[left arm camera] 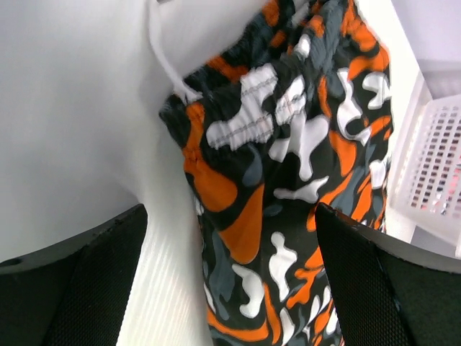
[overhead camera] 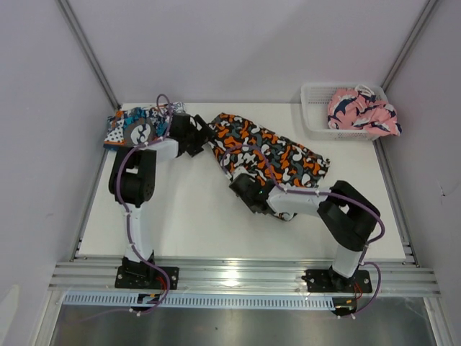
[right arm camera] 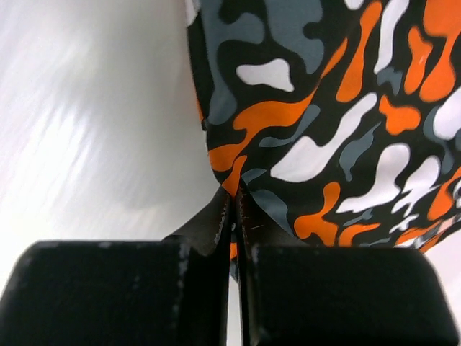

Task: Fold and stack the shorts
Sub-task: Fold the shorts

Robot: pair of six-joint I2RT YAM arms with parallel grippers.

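My left gripper moves down and back next to close at the waistband corner by the drawstring [overhead camera: 214, 135] [left arm camera: 204, 140] below it.
The blotched orange, black, white and grey shorts [overhead camera: 268, 153] lie spread across the middle of the table. My right gripper [right arm camera: 235, 209] is shut on their near-left edge, and fabric shows pinched between the pads; in the top view the right gripper [overhead camera: 236, 182] sits at that corner. My left gripper [left arm camera: 230, 288] is open and hovers over the waistband end of the same shorts [left arm camera: 288, 144], one finger [left arm camera: 94, 281] over bare table, the other [left arm camera: 367, 281] over cloth. The teal, orange and white shorts [overhead camera: 133, 128] lie folded at the far left, partly behind the left arm.
A white mesh basket [overhead camera: 315, 108] stands at the far right corner with a pink patterned garment [overhead camera: 361, 112] in it. The basket [left arm camera: 432, 166] also shows at the right of the left wrist view. Walls close in the table's sides and back.
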